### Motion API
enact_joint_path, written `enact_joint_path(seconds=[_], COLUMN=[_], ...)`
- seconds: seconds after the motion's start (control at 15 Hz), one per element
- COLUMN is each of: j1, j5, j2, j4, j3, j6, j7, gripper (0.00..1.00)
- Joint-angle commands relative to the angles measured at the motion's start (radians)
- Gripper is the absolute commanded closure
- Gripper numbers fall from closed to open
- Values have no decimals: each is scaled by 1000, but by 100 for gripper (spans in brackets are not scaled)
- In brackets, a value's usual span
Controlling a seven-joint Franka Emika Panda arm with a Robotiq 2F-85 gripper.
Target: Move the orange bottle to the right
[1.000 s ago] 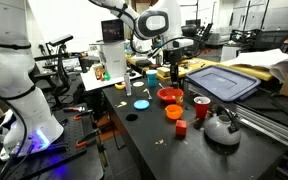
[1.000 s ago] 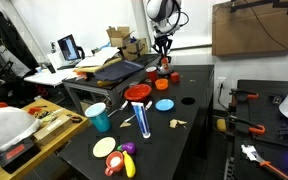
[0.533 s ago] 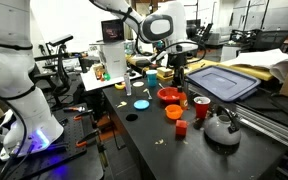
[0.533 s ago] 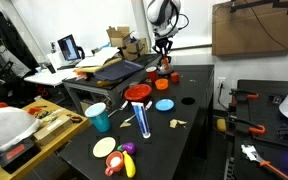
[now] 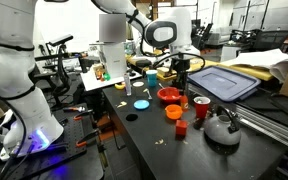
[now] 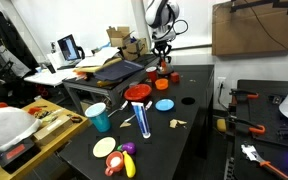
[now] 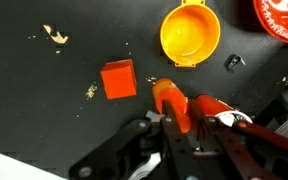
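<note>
The gripper will next lower the raised orange bottle until it stands and then let go of it, since the bare tabletop (image 7: 160, 76) between the red cube and red cup is below.
The orange bottle (image 7: 167, 97) is slim and stands between my gripper's fingers (image 7: 176, 122) in the wrist view. The gripper is shut on it. In an exterior view the gripper (image 5: 182, 84) hangs over the black table with the bottle (image 5: 183, 97) under it, just beside the red cup (image 5: 201, 108). In an exterior view the gripper (image 6: 163, 60) is at the table's far end and the bottle is too small to make out. The red cup (image 7: 222, 108) lies right next to the bottle in the wrist view.
Near the bottle are a low orange dish (image 7: 189, 32) (image 5: 174, 112), a small red cube (image 7: 118, 79) (image 5: 181, 127), a red bowl (image 5: 170, 95), a grey kettle (image 5: 221, 128) and a blue disc (image 5: 141, 103). A blue bin lid (image 5: 222, 80) lies behind.
The gripper has moved to the right and lower in an exterior view, carrying the orange bottle closer to the red cup.
</note>
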Motion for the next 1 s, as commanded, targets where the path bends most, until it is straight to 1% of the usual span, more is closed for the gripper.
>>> enact_joint_path(seconds=[0.0,0.2,0.47,0.93], j1=[-25,-34,-42,-46], j5=[73,101,103,117], j2=[19,29,58,127], j4=[17,14,22,72], j3=[8,3,-2,12], j6=[15,37,65,52], j7=[36,37,39,33], gripper=[95,95,95,95])
